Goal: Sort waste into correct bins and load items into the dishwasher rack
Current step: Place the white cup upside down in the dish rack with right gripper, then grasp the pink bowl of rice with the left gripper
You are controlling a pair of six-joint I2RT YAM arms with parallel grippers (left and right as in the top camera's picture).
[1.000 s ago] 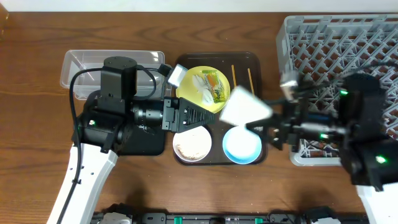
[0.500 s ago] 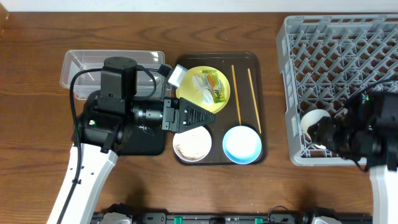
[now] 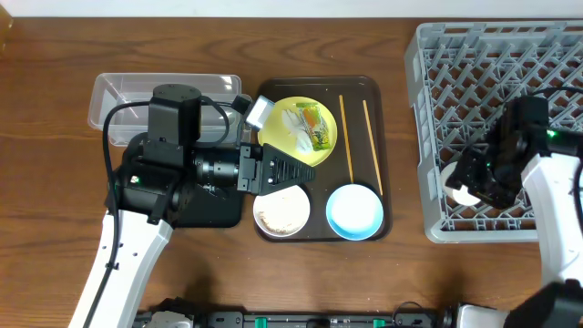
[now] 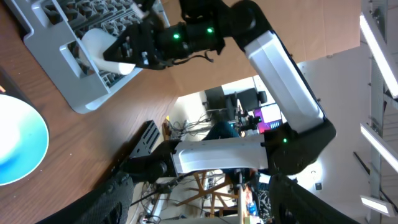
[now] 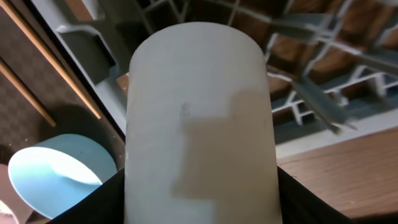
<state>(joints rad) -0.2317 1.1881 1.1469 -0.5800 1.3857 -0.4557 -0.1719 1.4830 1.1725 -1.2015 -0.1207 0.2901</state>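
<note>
I will next tilt my left gripper downward and lower it onto the white bowl's rim [image 3: 308, 210] on the side by the light blue bowl, since rice scraps are inside the white bowl.
My right gripper [image 3: 466, 187] is shut on the small white cup [image 3: 458, 194] and holds it at the front left corner of the grey dishwasher rack [image 3: 510, 55]. In the right wrist view the cup [image 5: 199, 93] fills the space between the fingers [image 5: 199, 193]. My left gripper [image 3: 284, 169] is open and empty, level with the table beside the pale yellow plate [image 3: 284, 102]. The plate holds the white napkin [image 3: 293, 121] and the wrapper [image 3: 318, 133]. The white bowl [image 3: 281, 210] holds rice scraps. The light blue bowl [image 3: 354, 211] and two chopsticks [image 3: 346, 128] lie on the tray.
The dark brown serving tray [image 3: 364, 87] bears the dishes. The clear tub [image 3: 118, 91] stands at the back left. The black tray [image 3: 223, 211] is mostly hidden under my left arm. The left wrist view shows the rack [image 4: 68, 37], the held cup [image 4: 102, 50] and the blue bowl [image 4: 18, 143].
My right gripper carried the white cup from above the serving tray rightward to the rack's front left corner. The left arm has not moved.
</note>
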